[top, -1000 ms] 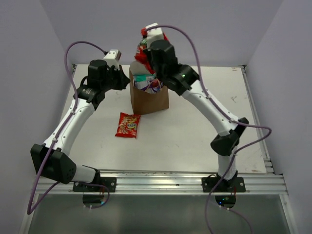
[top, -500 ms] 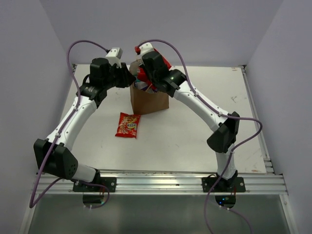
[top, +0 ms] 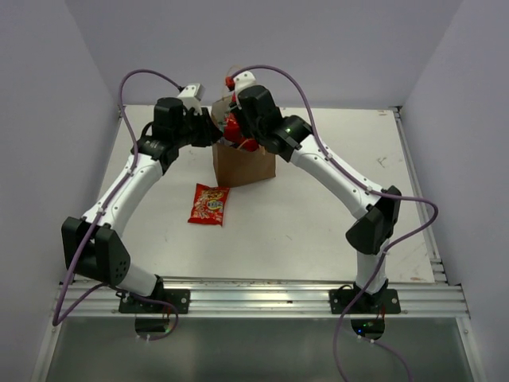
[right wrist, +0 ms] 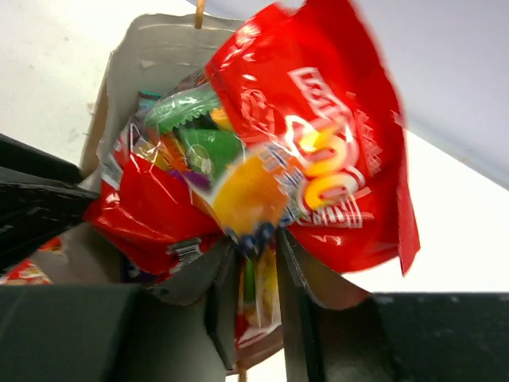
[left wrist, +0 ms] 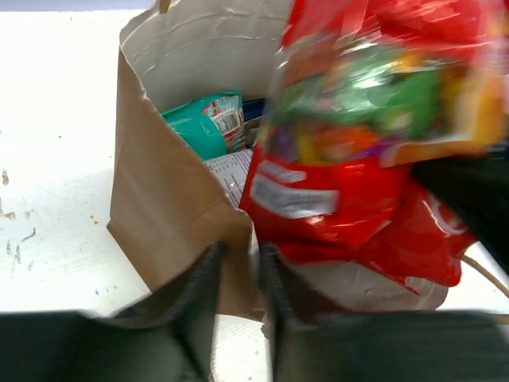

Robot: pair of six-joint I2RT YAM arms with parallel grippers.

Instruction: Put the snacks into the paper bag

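Observation:
The right gripper moves back from the bag's opening next, then lowers to the flat red snack packet.
The brown paper bag (top: 246, 165) stands upright at the table's back middle. My left gripper (left wrist: 240, 253) is at its left near corner, fingers pressed on the bag (left wrist: 167, 191) wall from both sides. My right gripper (right wrist: 256, 239) is over the bag's mouth, just starting to open. A large red snack packet (right wrist: 334, 159) with yellow and green print is still pinched between its fingertips, half inside the bag. That packet (left wrist: 358, 199) fills the mouth in the left wrist view, with a teal packet (left wrist: 203, 127) deeper inside. One more red snack packet (top: 208, 204) lies flat on the table, in front of the bag and to its left.
A bag handle (right wrist: 199, 12) sticks up at the far rim. Purple cables loop above both arms. The table (top: 334, 223) is white, with walls close behind and on both sides.
My right gripper came down from above the bag to its mouth with the red packet and is just starting to open. My left gripper moved right onto the bag's corner, opening and then narrowing on it.

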